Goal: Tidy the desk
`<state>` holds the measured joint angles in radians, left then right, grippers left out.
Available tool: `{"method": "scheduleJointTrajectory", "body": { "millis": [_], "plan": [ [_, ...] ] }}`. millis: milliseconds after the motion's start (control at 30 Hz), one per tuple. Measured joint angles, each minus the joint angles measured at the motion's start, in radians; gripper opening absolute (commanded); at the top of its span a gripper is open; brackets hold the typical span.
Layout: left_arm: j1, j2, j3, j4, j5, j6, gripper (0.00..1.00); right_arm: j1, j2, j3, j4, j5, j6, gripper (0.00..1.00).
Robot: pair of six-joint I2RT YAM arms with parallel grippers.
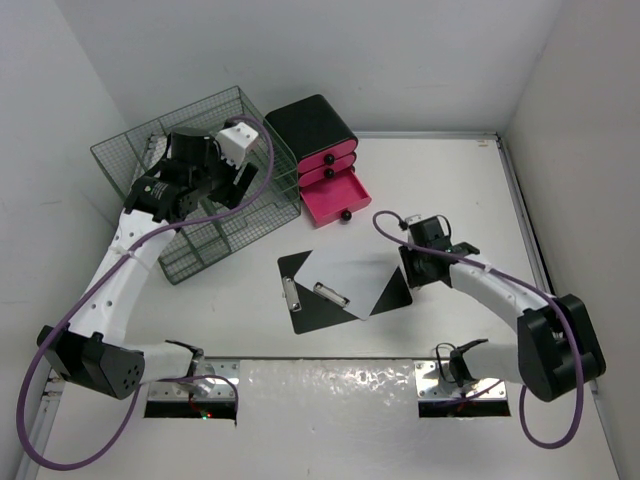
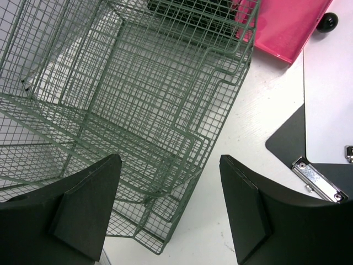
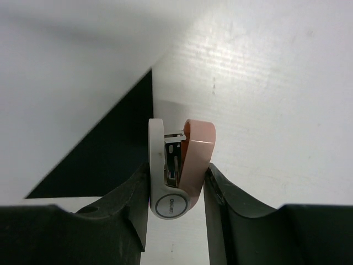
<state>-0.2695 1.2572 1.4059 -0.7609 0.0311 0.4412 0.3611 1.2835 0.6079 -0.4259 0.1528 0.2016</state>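
The lowest pink drawer is open and empty. My right gripper needs to lift the stapler [image 3: 182, 160], swing it outward over that drawer and lower it in.
The white desk [image 1: 480, 200] carries a black clipboard [image 1: 300, 300] with a white sheet [image 1: 345, 280] lying askew on it. My right gripper [image 1: 412, 268] is low at the clipboard's right corner. In the right wrist view it [image 3: 176, 176] is shut on a small pink-and-white stapler [image 3: 182, 160], next to the black corner [image 3: 110, 149]. My left gripper [image 1: 205, 185] hovers over the green wire rack [image 1: 200, 210] at the back left. In the left wrist view it [image 2: 171, 165] is open and empty above the rack's front corner [image 2: 138, 99].
A black box [image 1: 310, 125] with pink drawers stands behind the clipboard, its lowest drawer [image 1: 335, 200] pulled open. The drawer [image 2: 281, 27], the clipboard's metal clip [image 2: 320, 182] and the sheet [image 2: 331, 99] show in the left wrist view. Walls enclose the desk on three sides.
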Motion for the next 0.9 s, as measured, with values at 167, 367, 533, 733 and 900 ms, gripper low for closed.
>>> {"method": "scheduleJointTrajectory", "body": {
  "millis": [167, 367, 533, 733, 900],
  "plan": [
    [0.000, 0.004, 0.000, 0.000, -0.007, 0.002, 0.70, 0.000, 0.013, 0.084, 0.065, -0.051, -0.003, 0.00],
    [0.000, 0.008, 0.000, -0.001, -0.016, 0.004, 0.70, 0.009, 0.267, 0.385, 0.242, -0.154, 0.001, 0.00],
    [0.000, 0.008, 0.000, -0.010, -0.036, 0.004, 0.70, 0.039, 0.550, 0.713, 0.346, -0.195, 0.008, 0.00],
    [0.000, 0.009, 0.000, -0.019, -0.059, 0.006, 0.70, 0.074, 0.755, 0.901, 0.364, -0.179, 0.039, 0.01],
    [0.000, 0.009, 0.000, -0.019, -0.068, 0.007, 0.70, 0.100, 0.801, 0.902, 0.351, -0.135, 0.053, 0.01]
  ]
}}
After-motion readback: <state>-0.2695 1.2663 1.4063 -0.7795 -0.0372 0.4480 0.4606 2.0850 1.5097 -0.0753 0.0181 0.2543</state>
